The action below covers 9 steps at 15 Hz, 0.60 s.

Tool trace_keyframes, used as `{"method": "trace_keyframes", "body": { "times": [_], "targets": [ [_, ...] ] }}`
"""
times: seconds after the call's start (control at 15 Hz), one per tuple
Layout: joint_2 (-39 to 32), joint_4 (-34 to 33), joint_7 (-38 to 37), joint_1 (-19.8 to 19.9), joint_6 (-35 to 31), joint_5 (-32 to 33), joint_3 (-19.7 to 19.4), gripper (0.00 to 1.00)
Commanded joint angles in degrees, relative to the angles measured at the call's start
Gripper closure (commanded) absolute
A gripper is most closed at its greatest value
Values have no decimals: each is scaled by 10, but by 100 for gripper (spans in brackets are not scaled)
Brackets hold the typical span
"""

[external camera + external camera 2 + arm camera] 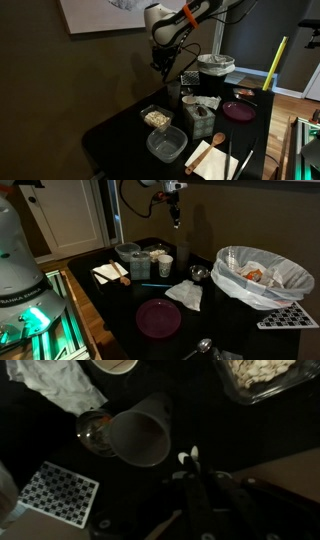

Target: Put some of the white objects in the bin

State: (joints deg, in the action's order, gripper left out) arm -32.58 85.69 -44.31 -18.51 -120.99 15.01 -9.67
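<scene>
The small white lumps pinched in my gripper's fingers go sideways past the paper cup next, over the white-lined bin's opening (264,274), and my gripper releases them.
The white objects (156,118) are a heap of tiny beige lumps in a clear square tub, also at the top right of the wrist view (262,370). My gripper (160,64) hangs high above the black table in both exterior views (176,220). In the wrist view its fingers (188,460) are shut, with two small white lumps pinched at the tips. The dark bin (215,70) with a pale rim stands at the far side of the table. It also shows as a white-lined bin (262,275), off to one side of the gripper.
A gray cup (140,435) stands just below the gripper, beside a white paper cup. Nearby are a metal scoop (93,430), a crumpled white tissue (60,385), a green box (198,118), an empty clear tub (166,145), a purple plate (238,110) and a pale sheet with a wooden spoon (212,155).
</scene>
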Motion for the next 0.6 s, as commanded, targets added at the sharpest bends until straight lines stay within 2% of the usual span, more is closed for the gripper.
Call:
{"method": "trace_keyframes", "body": {
  "times": [0.0,0.33,0.53],
  "targets": [
    [79,72,-91,12,-5,54,-22,98],
    [154,129,-215,53,-2,122,-41,98],
    [174,150,-288,86,-2,152,-45,98]
  ]
}}
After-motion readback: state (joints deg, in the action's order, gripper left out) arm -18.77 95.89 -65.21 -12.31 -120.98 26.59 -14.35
